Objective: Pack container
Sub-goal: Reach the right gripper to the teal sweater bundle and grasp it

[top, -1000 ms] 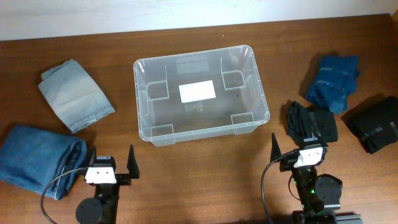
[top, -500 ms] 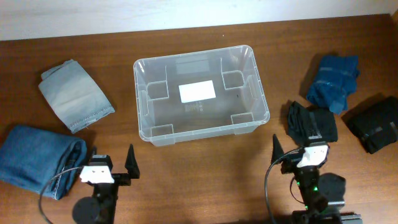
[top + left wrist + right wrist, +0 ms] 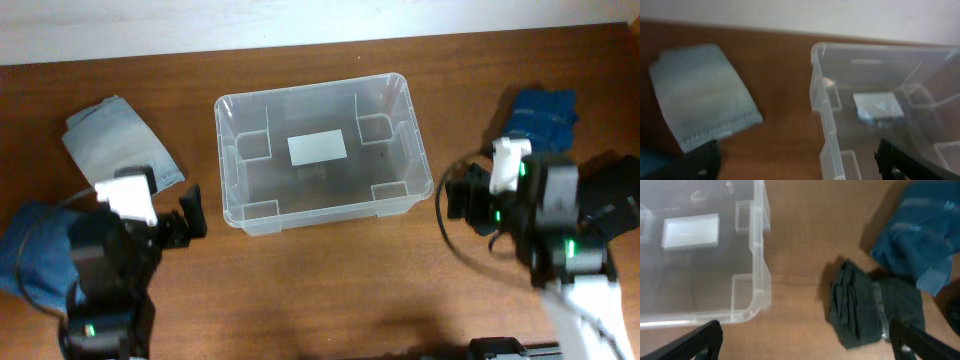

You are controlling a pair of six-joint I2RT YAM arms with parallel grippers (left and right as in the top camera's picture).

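Observation:
The container (image 3: 228, 170) is empty, so my right gripper needs to move outward, turn, and go down over the blue garment's edge (image 3: 565, 120) facing away from the container next, to close there.
The clear plastic container (image 3: 228, 170) stands mid-table, with nothing in it but a white label (image 3: 317, 148) on its bottom. My left gripper (image 3: 188, 215) is open and empty, just off the container's front left corner; in the left wrist view (image 3: 800, 167) its fingers straddle the container's left wall (image 3: 816, 80). My right gripper (image 3: 460, 196) is open and empty, right of the container. In the right wrist view (image 3: 807, 342) it hovers between the container's corner (image 3: 760, 245) and a dark folded garment (image 3: 870, 307).
A folded light denim piece (image 3: 112, 140) (image 3: 697, 95) lies at the back left. Dark blue jeans (image 3: 25, 255) lie at the front left, partly under my left arm. A blue garment (image 3: 540, 112) (image 3: 920, 245) and a black garment (image 3: 620, 195) lie at the right.
Both arms have lifted from the front edge and swung forward. The left one now sits by the container's left side, and the right one covers the dark garment.

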